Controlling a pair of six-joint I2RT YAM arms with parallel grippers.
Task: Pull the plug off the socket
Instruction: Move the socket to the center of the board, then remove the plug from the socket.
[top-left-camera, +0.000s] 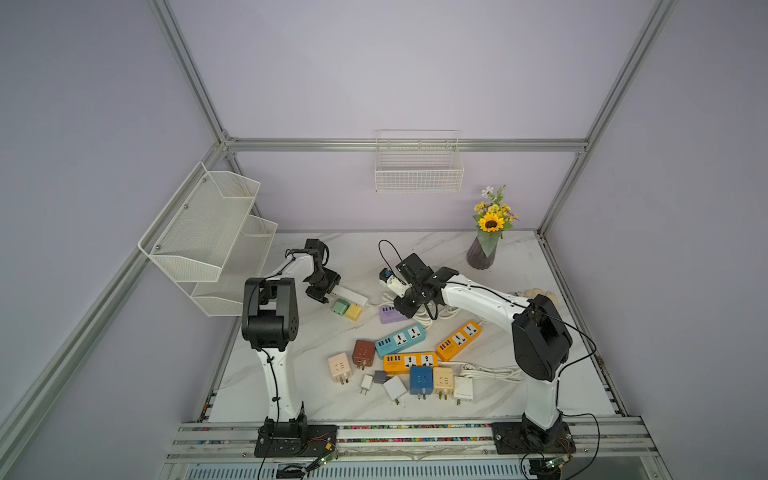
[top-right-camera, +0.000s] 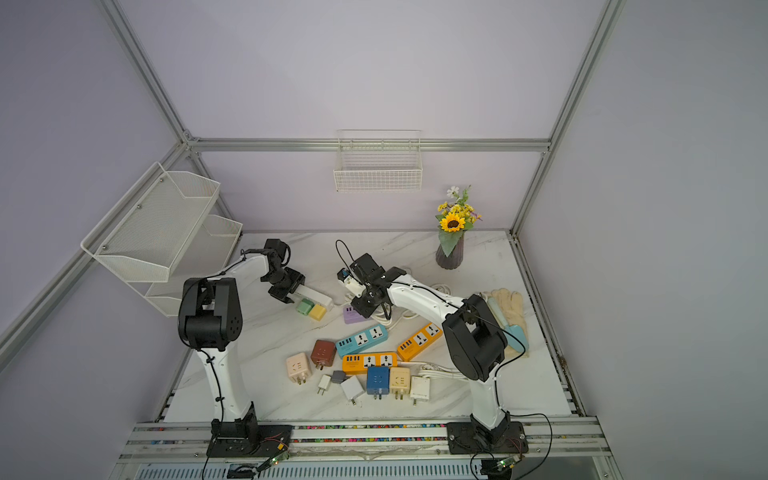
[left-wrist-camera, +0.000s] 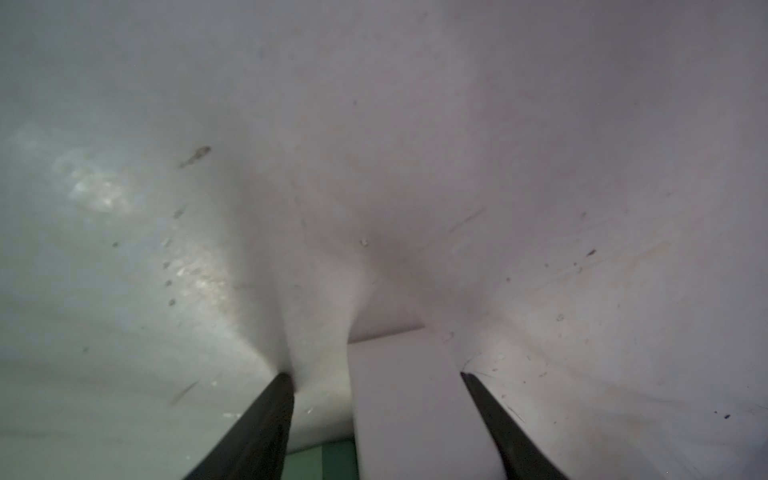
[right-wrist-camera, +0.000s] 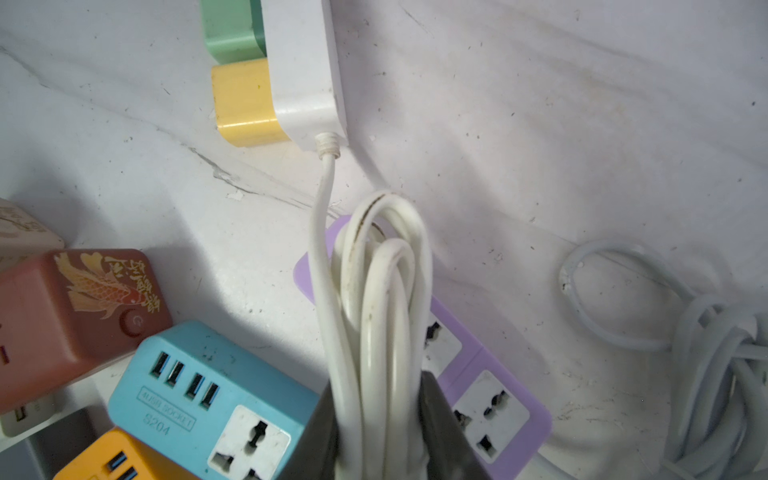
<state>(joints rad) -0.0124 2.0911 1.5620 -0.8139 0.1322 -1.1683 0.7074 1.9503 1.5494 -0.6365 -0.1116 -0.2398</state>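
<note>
The cable (right-wrist-camera: 382, 291) needs to go outward and down next, past the purple strip, in my right gripper. My right gripper needs to release it there, because bare marble lies outward and below.
The socket is a white power strip (top-left-camera: 353, 296) (right-wrist-camera: 305, 75) lying on its side on the marble table. A green plug (top-left-camera: 340, 307) (right-wrist-camera: 230, 33) and a yellow plug (top-left-camera: 353, 312) (right-wrist-camera: 245, 104) sit in its face. My left gripper (top-left-camera: 330, 293) (left-wrist-camera: 374, 374) straddles the strip's far end. One finger (left-wrist-camera: 498, 424) lies against the strip (left-wrist-camera: 399, 407), and the opposite finger (left-wrist-camera: 266, 424) stands a little off it. My right gripper (top-left-camera: 402, 309) (right-wrist-camera: 378, 382) is shut on the strip's bundled white cable (right-wrist-camera: 382, 291), above a purple strip (right-wrist-camera: 490, 386).
Blue (top-left-camera: 401, 340) and orange (top-left-camera: 459, 340) power strips and several loose adapters (top-left-camera: 420, 380) crowd the table's front middle. A flower vase (top-left-camera: 482, 253) stands at the back right, gloves (top-right-camera: 509, 303) at the right edge. A mesh shelf (top-left-camera: 208, 237) is on the left wall.
</note>
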